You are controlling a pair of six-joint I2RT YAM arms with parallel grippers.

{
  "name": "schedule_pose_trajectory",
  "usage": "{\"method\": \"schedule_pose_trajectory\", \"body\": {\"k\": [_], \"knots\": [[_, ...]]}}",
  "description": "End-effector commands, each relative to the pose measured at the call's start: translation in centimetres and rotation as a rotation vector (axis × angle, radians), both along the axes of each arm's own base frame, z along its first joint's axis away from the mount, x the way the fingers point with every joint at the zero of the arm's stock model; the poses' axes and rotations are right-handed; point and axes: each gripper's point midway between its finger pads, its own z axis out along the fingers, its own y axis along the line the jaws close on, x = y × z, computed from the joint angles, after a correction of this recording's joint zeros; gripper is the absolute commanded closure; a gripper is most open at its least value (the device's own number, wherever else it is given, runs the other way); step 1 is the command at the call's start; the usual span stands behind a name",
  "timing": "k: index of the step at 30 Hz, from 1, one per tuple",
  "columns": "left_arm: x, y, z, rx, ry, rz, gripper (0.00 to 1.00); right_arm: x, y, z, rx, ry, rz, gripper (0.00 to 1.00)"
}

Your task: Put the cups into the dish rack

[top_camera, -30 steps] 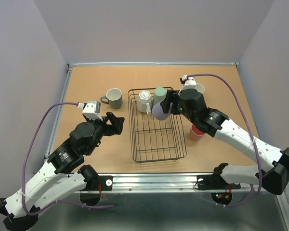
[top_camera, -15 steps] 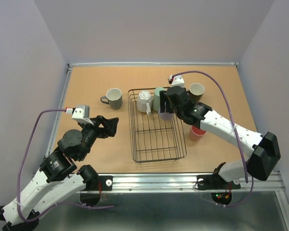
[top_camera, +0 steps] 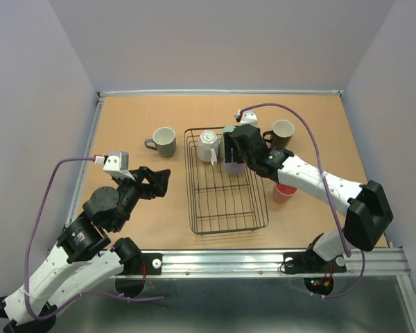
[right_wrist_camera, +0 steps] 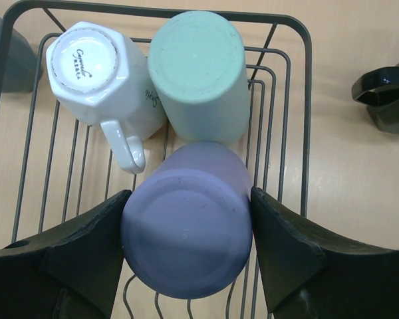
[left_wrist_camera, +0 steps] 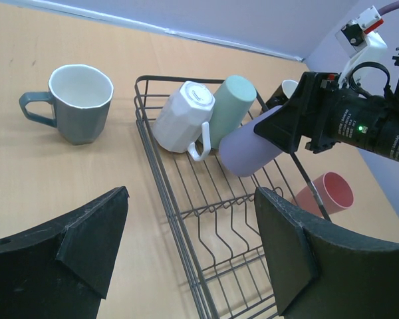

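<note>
The wires just in front of the green tumbler (top_camera: 229,134) are free, so the robot's right gripper should next lower the lavender tumbler onto them and open.
The dark wire dish rack (top_camera: 191,198) lies mid-table. At its far end a white mug (top_camera: 208,145) and a green tumbler (top_camera: 229,134) stand upside down. My right gripper (top_camera: 234,157) is shut on the lavender tumbler (top_camera: 234,166) and holds it tilted over the rack, just in front of the green tumbler (right_wrist_camera: 199,73); its fingers (right_wrist_camera: 93,246) press both sides of the lavender tumbler (right_wrist_camera: 186,239). My left gripper (top_camera: 157,182) is open and empty, left of the rack. The grey mug (top_camera: 163,141), black mug (top_camera: 282,131) and red-pink tumbler (top_camera: 284,192) stand on the table.
In the left wrist view the grey mug (left_wrist_camera: 80,100) stands left of the rack's rim (left_wrist_camera: 158,161), and the red-pink tumbler (left_wrist_camera: 326,193) lies beyond its right side. The black mug (right_wrist_camera: 389,100) is right of the rack. Walls enclose the table.
My right gripper has lowered the lavender tumbler toward the rack's far end beside the green tumbler. My left arm drew back toward its base, then held still.
</note>
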Motion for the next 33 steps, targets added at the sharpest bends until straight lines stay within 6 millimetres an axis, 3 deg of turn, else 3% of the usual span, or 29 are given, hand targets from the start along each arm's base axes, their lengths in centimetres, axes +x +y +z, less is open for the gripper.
{"method": "schedule_pose_trajectory", "body": {"k": [1, 12, 14, 15, 16, 18, 19, 22, 33], "knots": [[0.3, 0.3, 0.3, -0.011, -0.016, 0.024, 0.13, 1.8, 0.9, 1.5, 0.084, -0.057, -0.022, 1.00], [0.4, 0.4, 0.4, -0.012, -0.019, 0.029, 0.13, 2.5, 0.4, -1.5, 0.071, -0.002, -0.076, 0.99], [0.4, 0.4, 0.3, -0.010, -0.017, 0.029, 0.13, 2.6, 0.4, -1.6, 0.071, 0.000, -0.077, 0.92], [0.4, 0.4, 0.3, -0.009, -0.019, 0.029, 0.13, 2.6, 0.4, -1.6, 0.071, 0.000, -0.079, 0.85], [0.4, 0.4, 0.3, -0.010, -0.017, 0.029, 0.13, 2.6, 0.5, -1.6, 0.073, 0.003, -0.076, 0.66], [0.4, 0.4, 0.3, -0.008, -0.018, 0.029, 0.13, 2.6, 0.4, -1.6, 0.071, 0.001, -0.076, 0.42], [0.4, 0.4, 0.3, -0.009, -0.019, 0.030, 0.13, 2.6, 0.4, -1.6, 0.070, 0.000, -0.075, 0.22], [0.4, 0.4, 0.3, -0.009, -0.019, 0.030, 0.13, 2.7, 0.3, -1.2, 0.071, -0.008, -0.080, 0.00], [0.6, 0.3, 0.0, 0.006, -0.010, 0.036, 0.13, 2.0, -0.5, 1.0, 0.114, -0.048, -0.094, 0.00]]}}
